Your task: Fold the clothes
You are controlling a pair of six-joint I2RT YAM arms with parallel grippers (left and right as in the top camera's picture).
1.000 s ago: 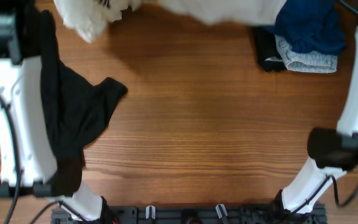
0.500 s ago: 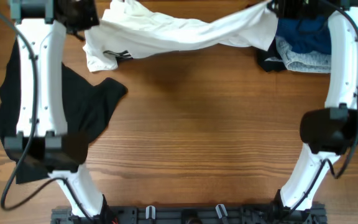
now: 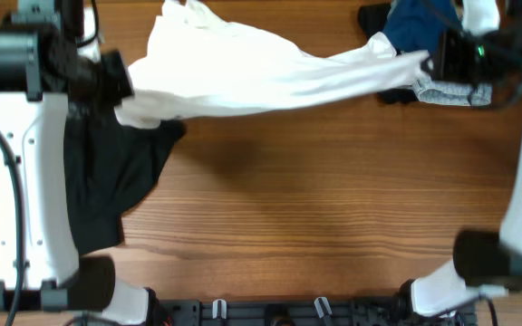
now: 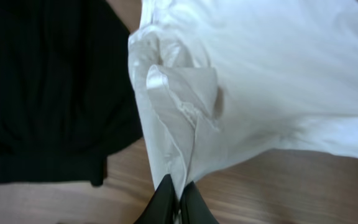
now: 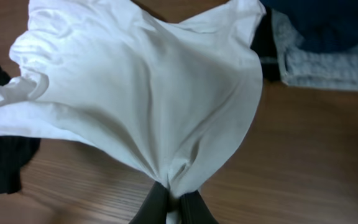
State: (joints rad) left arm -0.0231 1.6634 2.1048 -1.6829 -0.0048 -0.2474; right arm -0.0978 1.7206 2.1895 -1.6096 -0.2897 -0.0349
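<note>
My right gripper should move back and down and release the stretched shirt's end on the bare wood below and back of the gripper, clear of clothes.
A white T-shirt (image 3: 261, 77) hangs stretched above the back of the table between my two grippers. On its left end my left gripper (image 3: 120, 86) is shut, and the left wrist view shows the gathered white cloth (image 4: 185, 106) pinched in the fingertips (image 4: 178, 198). The shirt's right end is held by my right gripper (image 3: 429, 63), also shut; in the right wrist view the fabric (image 5: 142, 87) bunches into the jaws (image 5: 178, 205). A plain black garment (image 3: 107, 181) lies crumpled on the table at the left, under the left arm (image 4: 42, 81).
At the back right lies a pile of blue (image 3: 420, 23), grey (image 3: 456, 91) and black clothes, also seen in the right wrist view (image 5: 328, 56). The table (image 3: 315, 199) is brown wood. The arm bases stand at the near edge.
Both grippers have carried the white T-shirt from the far edge towards the near side. It still spans between them. The black garment has not moved.
</note>
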